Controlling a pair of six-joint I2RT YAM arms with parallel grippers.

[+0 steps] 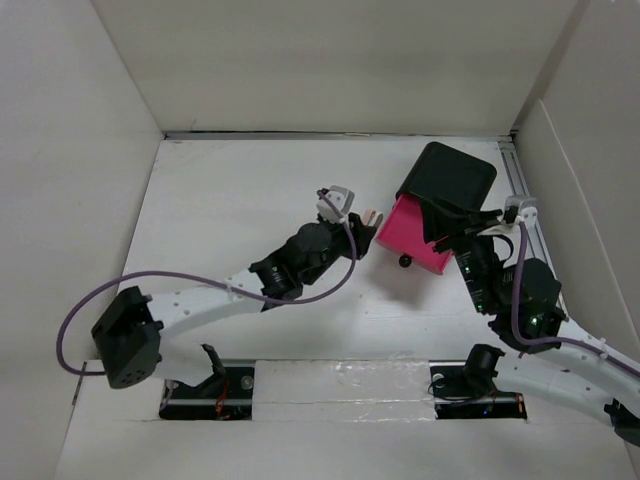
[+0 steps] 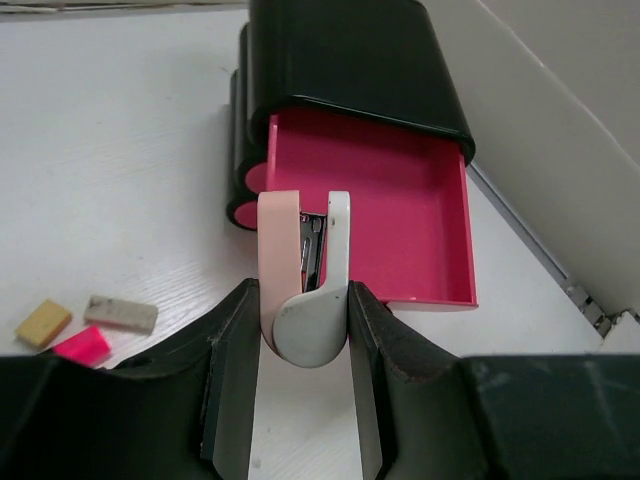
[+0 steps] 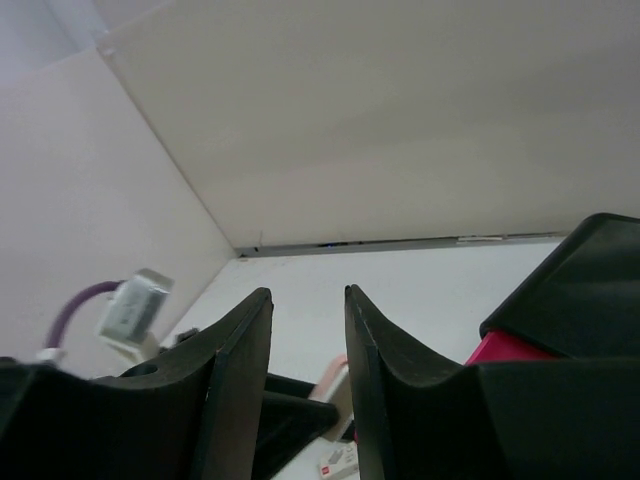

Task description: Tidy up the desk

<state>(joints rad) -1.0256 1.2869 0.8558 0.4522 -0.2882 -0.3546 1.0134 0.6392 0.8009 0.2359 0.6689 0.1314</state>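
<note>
The left gripper moves to the right in the top view next, then brings the stapler down over it, as the stapler is still mostly outside the open pink drawer [image 1: 411, 232] [image 2: 382, 214].
The white desk [image 1: 230, 200] carries a black box [image 1: 448, 178] at the back right, its pink drawer [image 1: 408, 238] pulled open. My left gripper [image 1: 352, 222] is shut on a pink and white stapler [image 2: 305, 300] and holds it just left of the open drawer [image 2: 410, 215]. The stapler's front end is just left of the drawer. My right gripper [image 1: 445, 232] is beside the black box [image 3: 575, 290], open and empty [image 3: 308, 300]. The stapler [image 3: 338, 385] shows beyond its fingers.
Three small erasers, tan [image 2: 43, 322], grey [image 2: 121, 313] and pink [image 2: 82, 345], lie on the desk left of my left gripper. A small staple box [image 3: 340, 462] lies near the drawer. White walls enclose the desk; a metal rail [image 1: 520, 190] runs along the right edge.
</note>
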